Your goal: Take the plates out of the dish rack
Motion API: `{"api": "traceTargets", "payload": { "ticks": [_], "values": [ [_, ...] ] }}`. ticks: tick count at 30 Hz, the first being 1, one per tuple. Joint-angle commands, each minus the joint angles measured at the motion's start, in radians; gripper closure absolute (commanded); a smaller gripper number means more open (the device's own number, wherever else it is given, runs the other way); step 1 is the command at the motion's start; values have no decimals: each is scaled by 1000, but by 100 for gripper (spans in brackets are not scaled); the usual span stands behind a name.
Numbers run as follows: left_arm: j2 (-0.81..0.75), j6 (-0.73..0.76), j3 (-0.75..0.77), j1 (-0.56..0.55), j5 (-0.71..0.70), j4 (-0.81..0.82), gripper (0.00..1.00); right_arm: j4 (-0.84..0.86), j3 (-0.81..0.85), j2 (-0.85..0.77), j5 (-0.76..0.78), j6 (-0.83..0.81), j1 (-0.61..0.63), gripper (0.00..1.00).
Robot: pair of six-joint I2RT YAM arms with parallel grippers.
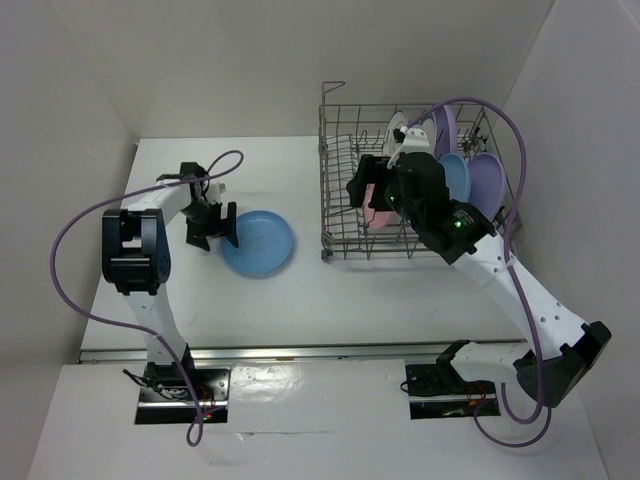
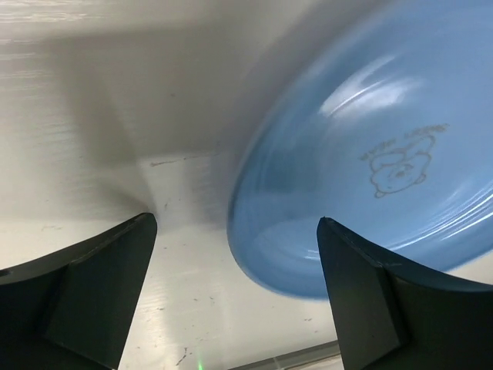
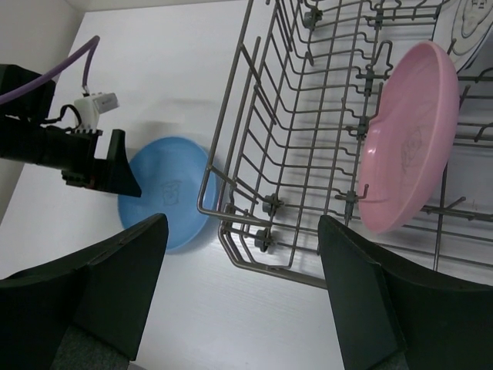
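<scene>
My right gripper is to tip downward and go lower to the right in the wrist view, astride the pink plate's upper rim (image 3: 444, 116), since it clears the dish rack's wires.
The grey wire dish rack (image 1: 340, 175) stands at the back right and also shows in the right wrist view (image 3: 300, 116). A pink plate (image 3: 404, 146) stands on edge among its tines, partly hidden under my right arm in the top view (image 1: 378, 212). A white patterned plate (image 1: 397, 130), lilac plates (image 1: 445, 125) and a blue plate (image 1: 456, 175) stand further right. Another blue plate (image 1: 258, 243) lies flat on the table and shows in the left wrist view (image 2: 370, 154). My left gripper (image 1: 215, 225) (image 2: 235, 293) is open and empty at its left rim. My right gripper (image 1: 362, 195) (image 3: 243, 285) is open and empty above the rack's left part.
White walls close in the table on the left, back and right. The rack's tall wire corner (image 1: 325, 100) rises at the back left. A purple cable (image 1: 500, 130) loops over the rack's right side. The table's front edge (image 1: 300, 352) runs before the arm bases.
</scene>
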Motion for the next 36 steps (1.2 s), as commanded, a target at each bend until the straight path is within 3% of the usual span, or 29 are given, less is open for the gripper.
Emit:
{"api": "traceTargets", "payload": {
  "ticks": [1, 6, 9, 15, 18, 21, 28, 31, 36],
  "values": [
    [-76, -34, 31, -10, -76, 1, 0, -36, 34, -14, 30, -12, 8, 14],
    [-162, -57, 76, -10, -192, 1, 0, -203, 130, 35, 88, -21, -37, 11],
    [-248, -34, 96, -20, -231, 23, 0, -297, 198, 88, 99, -49, -132, 10],
    [-435, 61, 78, -55, -221, 93, 0, -343, 307, 231, 24, -142, -374, 10],
    [-490, 126, 68, -89, -221, 91, 0, -264, 316, 289, -66, -205, -445, 13],
    [-525, 170, 42, -102, -221, 73, 0, -137, 263, 299, -240, -274, -431, 14],
    [-614, 208, -65, -111, -261, 82, 0, -17, 160, 367, -326, -228, -422, 14],
    [-644, 209, -86, -120, -271, 82, 0, -8, 160, 430, -285, -204, -400, 17],
    [-654, 198, -87, -120, -235, 53, 0, -73, 223, 507, -165, -170, -356, 34]
  ]
}}
